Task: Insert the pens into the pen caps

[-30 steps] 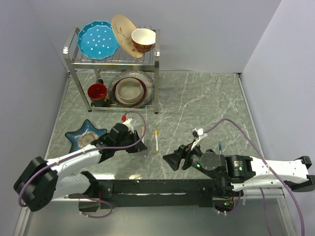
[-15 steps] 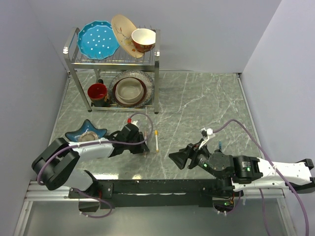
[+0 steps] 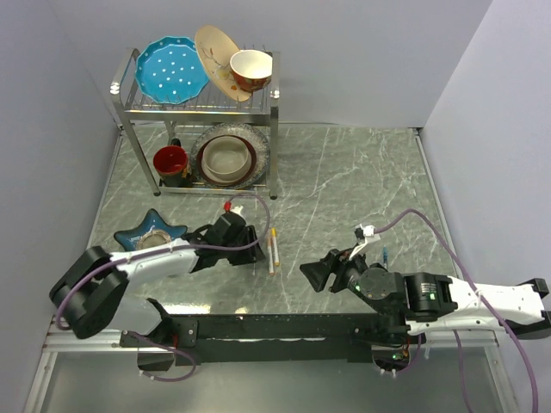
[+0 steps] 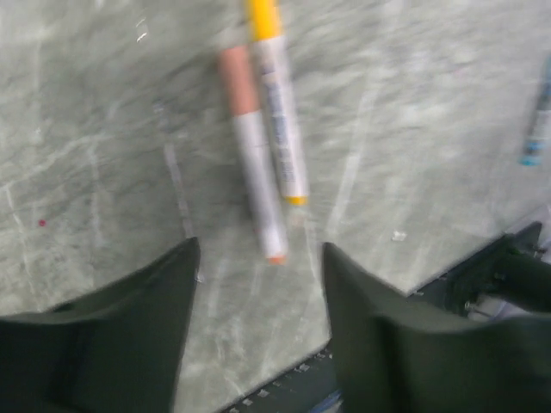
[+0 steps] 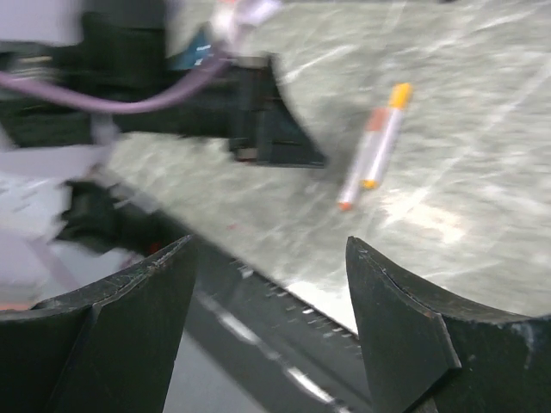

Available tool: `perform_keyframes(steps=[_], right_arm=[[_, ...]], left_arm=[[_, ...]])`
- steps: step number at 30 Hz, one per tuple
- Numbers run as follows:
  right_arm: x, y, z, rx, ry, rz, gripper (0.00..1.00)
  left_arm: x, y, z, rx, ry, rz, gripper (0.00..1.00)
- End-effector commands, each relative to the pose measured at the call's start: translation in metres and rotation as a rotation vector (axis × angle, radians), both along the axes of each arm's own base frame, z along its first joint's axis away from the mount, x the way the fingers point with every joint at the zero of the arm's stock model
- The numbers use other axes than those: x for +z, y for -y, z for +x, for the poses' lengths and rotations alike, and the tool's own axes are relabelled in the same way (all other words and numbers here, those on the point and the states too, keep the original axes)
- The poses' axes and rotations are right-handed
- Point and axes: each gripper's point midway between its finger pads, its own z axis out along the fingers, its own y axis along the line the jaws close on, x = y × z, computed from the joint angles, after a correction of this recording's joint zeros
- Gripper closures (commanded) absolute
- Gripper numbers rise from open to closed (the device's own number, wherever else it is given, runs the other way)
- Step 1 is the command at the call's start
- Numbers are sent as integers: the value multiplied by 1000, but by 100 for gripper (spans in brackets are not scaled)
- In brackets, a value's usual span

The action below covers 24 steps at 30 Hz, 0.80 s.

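Note:
My right gripper swings toward the dark blue pen to its right in the top view next, turning and lowering onto the pen's uncovered far end point(image 3: 385, 251).
Two white pens lie side by side on the marble table. One point(image 4: 254, 172) has a salmon-pink cap point(image 4: 238, 82) and a small orange tip. The other point(image 4: 280, 120) carries a yellow cap point(image 4: 263, 17). In the top view this pair point(image 3: 272, 249) lies just right of my left gripper point(image 3: 256, 248). That gripper point(image 4: 260, 280) is open, its dark fingers point(image 4: 129, 327) straddling bare table just short of the pink-capped pen's tip. My right gripper point(image 3: 310, 274) is open and empty, high above the table, facing the pair point(image 5: 372, 159). A dark blue pen point(image 3: 384, 255) lies behind the right wrist.
A blue star-shaped dish point(image 3: 151, 232) sits behind the left arm. A metal dish rack point(image 3: 200, 107) with plates, bowls and a red mug stands at the back left. The black base rail point(image 3: 275, 327) runs along the near table edge.
My left gripper has opened and let go of a white pen, which now lies beside the yellow-capped one. The right gripper has shifted slightly.

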Motion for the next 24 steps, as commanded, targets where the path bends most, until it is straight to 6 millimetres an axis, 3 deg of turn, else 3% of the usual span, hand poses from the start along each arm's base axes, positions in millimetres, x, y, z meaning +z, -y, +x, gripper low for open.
perform_keyframes(steps=[1, 4, 6, 8, 9, 10, 11, 12, 17, 18, 22, 24], right_arm=[[7, 31, 46, -246, 25, -111, 25], [-3, 32, 65, -238, -10, -174, 25], [-9, 51, 90, -339, -55, -200, 25], [-13, 73, 111, -460, -80, -200, 26], [-27, 71, 114, -434, -112, -223, 26], [-27, 68, 124, -426, -110, -201, 26], [-33, 87, 138, -490, -146, -201, 26], [-50, 88, 143, -494, -217, -210, 26], [-91, 141, 169, -698, -392, -199, 27], [-100, 165, 173, -788, -433, -197, 27], [-121, 226, 170, -1051, -521, -133, 27], [-131, 242, 160, -1148, -570, -107, 27]], left_arm=[[68, 11, 12, -68, 178, -87, 29], [98, 2, 11, -97, 276, -85, 9], [115, -10, 9, -96, 331, -66, 1], [132, -16, 8, -115, 392, -54, 1], [147, -20, 7, -113, 432, -71, 1], [151, -28, 8, -109, 464, -39, 1], [156, -32, 8, -108, 484, -28, 1], [168, -36, 8, -102, 520, -32, 1], [179, -46, -4, -134, 547, -32, 0], [176, -47, -7, -138, 540, -31, 1], [168, -52, -17, -156, 525, -41, 1], [172, -56, -20, -160, 544, -44, 1]])
